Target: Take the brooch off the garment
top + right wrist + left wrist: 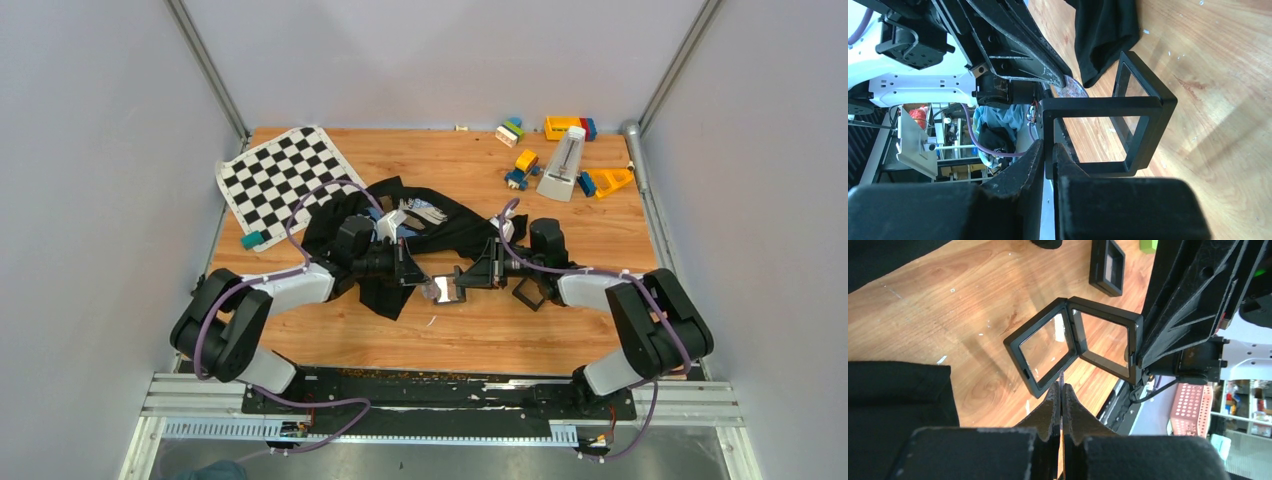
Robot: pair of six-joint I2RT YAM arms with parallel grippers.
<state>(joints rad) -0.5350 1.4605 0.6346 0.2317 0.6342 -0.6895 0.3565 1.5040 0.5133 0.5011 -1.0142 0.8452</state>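
Note:
Next, my right gripper lowers my black display case toward the right in the top view and releases it, since bare wood by the second display case lies below the gripper there.
The black garment [455, 228] lies on the table behind both grippers, its printed patch [415, 212] showing; a fold hangs in the right wrist view [1105, 35]. My left gripper [1061, 389] is shut on a thin silvery sliver, the brooch [1061, 379], seen edge-on just in front of an open hinged black tray [1048, 347]. In the right wrist view the brooch [1071, 89] shows as a small mottled piece at the left fingertips. My right gripper [1048, 150] is shut on one leaf of that tray [1098, 106] and holds it open above the wood. From above, the left gripper [412, 270] and the right gripper [472, 276] face each other.
A second small black tray [528, 292] lies on the wood by the right arm, also in the left wrist view [1108, 265]. A chequered mat [283, 175] lies back left with a teal block [251, 240] near it. Toy blocks [522, 168] and a white metronome [563, 165] stand back right.

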